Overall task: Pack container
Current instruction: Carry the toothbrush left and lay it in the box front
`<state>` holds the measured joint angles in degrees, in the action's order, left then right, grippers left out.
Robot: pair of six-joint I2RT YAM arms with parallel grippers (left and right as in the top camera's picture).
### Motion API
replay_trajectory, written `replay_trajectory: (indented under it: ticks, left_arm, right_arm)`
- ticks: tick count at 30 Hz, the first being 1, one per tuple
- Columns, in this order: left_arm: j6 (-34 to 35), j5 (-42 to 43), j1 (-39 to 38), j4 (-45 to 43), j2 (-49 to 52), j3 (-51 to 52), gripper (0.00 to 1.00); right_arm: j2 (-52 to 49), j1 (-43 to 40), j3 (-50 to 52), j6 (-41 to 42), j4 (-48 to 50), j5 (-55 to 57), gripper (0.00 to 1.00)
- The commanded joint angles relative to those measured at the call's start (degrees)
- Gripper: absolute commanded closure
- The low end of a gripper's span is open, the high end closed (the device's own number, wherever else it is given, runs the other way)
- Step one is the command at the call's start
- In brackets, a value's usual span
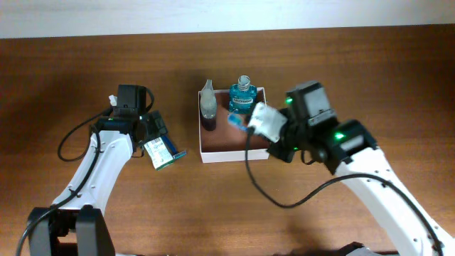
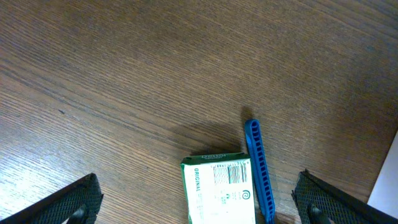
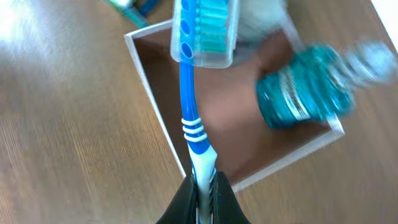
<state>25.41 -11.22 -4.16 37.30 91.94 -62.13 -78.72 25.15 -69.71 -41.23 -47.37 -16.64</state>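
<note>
Next, my right gripper turns and swings to the left in the overhead view, then lowers over the container's near part (image 1: 228, 139) (image 3: 215, 116), which the bottles leave empty.
The container (image 1: 234, 156) is a square white-walled box with a reddish-brown inside, at the table's middle. A teal mouthwash bottle (image 1: 242, 98) and a grey bottle (image 1: 207, 105) stand in its back part. My right gripper (image 1: 252, 128) is shut on a blue-and-white toothbrush (image 3: 191, 118) with a clear cap on its head, held over the container's inside (image 3: 152, 87). The mouthwash bottle (image 3: 305, 90) is behind it. My left gripper (image 1: 153, 136) is open above a green-and-white carton (image 2: 217, 190) and a blue comb (image 2: 259, 168), which lie between its fingers (image 2: 199, 208).
The carton (image 1: 163, 152) and the comb lie on the wood table left of the container. A corner of the container's white wall (image 2: 388, 180) shows at the right edge of the left wrist view. Black cables hang from both arms.
</note>
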Motion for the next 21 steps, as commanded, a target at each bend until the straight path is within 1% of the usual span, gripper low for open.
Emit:
replay_trajectory:
  ticks: [1,3,10,16,21]
  left_arm:
    - [0.7,-0.6,-0.2,0.0,0.3,0.1,0.01]
    - [0.7,-0.6,-0.2,0.0,0.3,0.1,0.01]
    - [0.7,-0.6,-0.2,0.0,0.3,0.1,0.01]
    - [0.7,-0.6,-0.2,0.0,0.3,0.1,0.01]
    - [0.7,-0.6,-0.2,0.0,0.3,0.1,0.01]
  right_arm:
    - [-4.7,3.8,-1.0,-11.8,1.5,-0.7,0.96]
    - [-7.1,4.6,-1.0,-14.1,3.1,-0.7,0.96]
    - [-13.5,4.9,-1.0,-14.5,9.6,0.0,0.96]
    - [-14.4,4.9,-1.0,-14.4,14.6,0.8,0.96]
    - [-14.5,4.8,-1.0,-13.8,15.3,0.8,0.96]
